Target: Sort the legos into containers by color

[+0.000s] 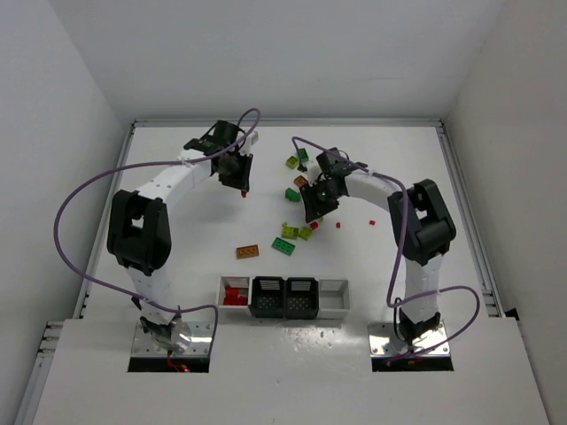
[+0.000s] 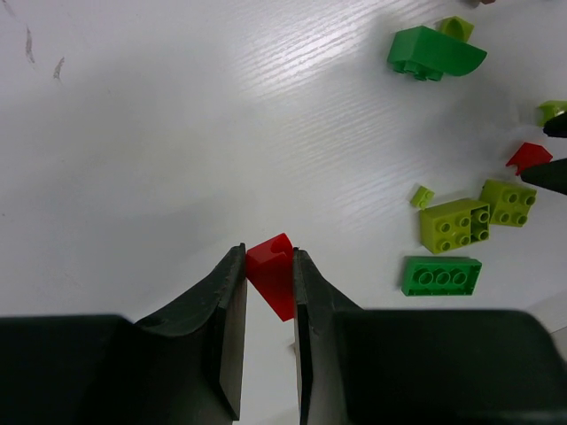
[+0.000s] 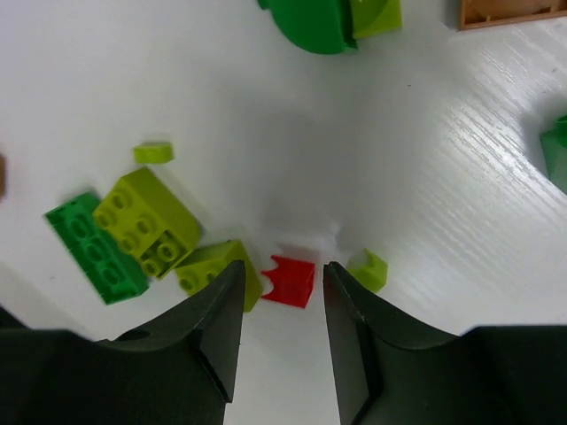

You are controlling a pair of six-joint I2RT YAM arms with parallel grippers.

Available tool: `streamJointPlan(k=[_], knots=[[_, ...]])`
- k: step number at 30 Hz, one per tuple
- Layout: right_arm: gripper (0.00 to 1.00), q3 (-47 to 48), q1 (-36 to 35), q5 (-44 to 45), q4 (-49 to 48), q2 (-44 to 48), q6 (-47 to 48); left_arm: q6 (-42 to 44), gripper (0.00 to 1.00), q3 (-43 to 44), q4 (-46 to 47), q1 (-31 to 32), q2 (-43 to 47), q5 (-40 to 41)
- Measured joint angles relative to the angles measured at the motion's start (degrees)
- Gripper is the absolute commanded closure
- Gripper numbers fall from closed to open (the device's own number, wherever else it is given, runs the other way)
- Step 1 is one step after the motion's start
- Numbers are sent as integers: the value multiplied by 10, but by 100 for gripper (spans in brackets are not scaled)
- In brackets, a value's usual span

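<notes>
The robot's left gripper needs to move the matching lego back toward the base next, over the white bin that holds red legos, and let go of it there.
My left gripper [image 2: 268,257] is shut on a small red lego [image 2: 275,279] and holds it above the bare table at the far left [image 1: 244,186]. My right gripper [image 3: 283,268] is low over the lego pile [image 1: 313,212], open. A tiny red lego [image 3: 291,283] lies on the table between its fingers, with a gap on each side. Yellow-green legos [image 3: 146,217] and a green one [image 3: 93,248] lie just left of it. The containers [image 1: 333,301] stand in a row near the arms' bases. The left white bin holds red legos [image 1: 235,297].
A brown-orange brick [image 1: 247,251] and a green brick [image 1: 283,246] lie between the pile and the bins. More green, yellow-green and brown pieces [image 1: 292,194] sit behind the right gripper. Two small red bits [image 1: 337,225] lie to its right.
</notes>
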State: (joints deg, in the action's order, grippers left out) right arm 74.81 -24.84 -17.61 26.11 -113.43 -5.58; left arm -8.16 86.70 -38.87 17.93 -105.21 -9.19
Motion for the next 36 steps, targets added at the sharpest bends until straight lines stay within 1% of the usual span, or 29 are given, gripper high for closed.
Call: streamJointPlan(k=[4,12,15,18,25,27,30,33,34,35,36], knots=[[58,13,0,8,1,-38,0,0,89,-2,2,0,1,0],[58,27,-1,25,-3,-47,6,2,89,-8,4,-2,3,0],[56,10,-1,31,-12,-36,10,2,89,-12,4,-4,5,0],[51,-21,-4,40,-19,-14,15,2,89,-14,4,-4,7,0],[51,-49,-8,46,-26,6,25,2,89,-15,5,-4,7,0],[52,-49,-9,48,-25,6,28,2,89,-15,5,-4,7,0],[59,-49,-12,54,-25,6,31,2,89,-18,8,-4,7,0],[71,-49,-15,56,-24,5,34,4,90,-23,9,-4,9,0],[77,-50,-16,56,-24,5,35,5,90,-26,9,-4,10,1],[77,-50,-17,56,-24,5,36,6,91,-29,9,-4,11,2],[80,-52,-19,56,-24,5,37,9,94,-31,9,-4,14,2]])
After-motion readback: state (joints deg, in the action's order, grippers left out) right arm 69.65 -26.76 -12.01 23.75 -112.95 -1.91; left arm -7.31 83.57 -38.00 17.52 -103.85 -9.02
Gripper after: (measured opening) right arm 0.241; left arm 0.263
